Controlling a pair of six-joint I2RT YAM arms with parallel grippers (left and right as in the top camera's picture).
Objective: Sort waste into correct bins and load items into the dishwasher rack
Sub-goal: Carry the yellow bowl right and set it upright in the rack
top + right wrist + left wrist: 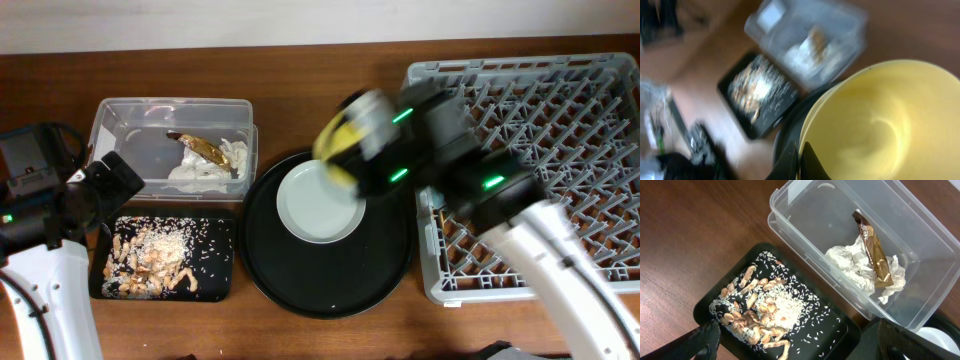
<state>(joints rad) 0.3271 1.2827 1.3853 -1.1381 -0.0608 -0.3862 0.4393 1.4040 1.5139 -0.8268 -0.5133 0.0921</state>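
The rack's empty far wires lie to the right of my right gripper in the overhead view: so next I carry the bowl (pixel 880 125) over them, lower it and release.
My right gripper (pixel 800 150) is shut on the rim of the yellow bowl (pixel 880 125), which hangs tilted (pixel 338 145) above the far edge of the pale grey plate (pixel 315 210), just left of the dishwasher rack (pixel 560 100). Over the far left corner of the small black tray (pixel 710 300) my left gripper (pixel 797 342) stands open and holds nothing. Beige food scraps and rice (pixel 760 315) lie in that tray. The clear tub (pixel 805 215) holds crumpled white napkins (pixel 852 265) and a brown wrapper (pixel 875 255).
The grey plate lies on a large round black tray (pixel 300 280) between the bins and the rack. The clear tub (pixel 130 130) stands behind the small black tray (pixel 225 260). The right wrist view is motion-blurred.
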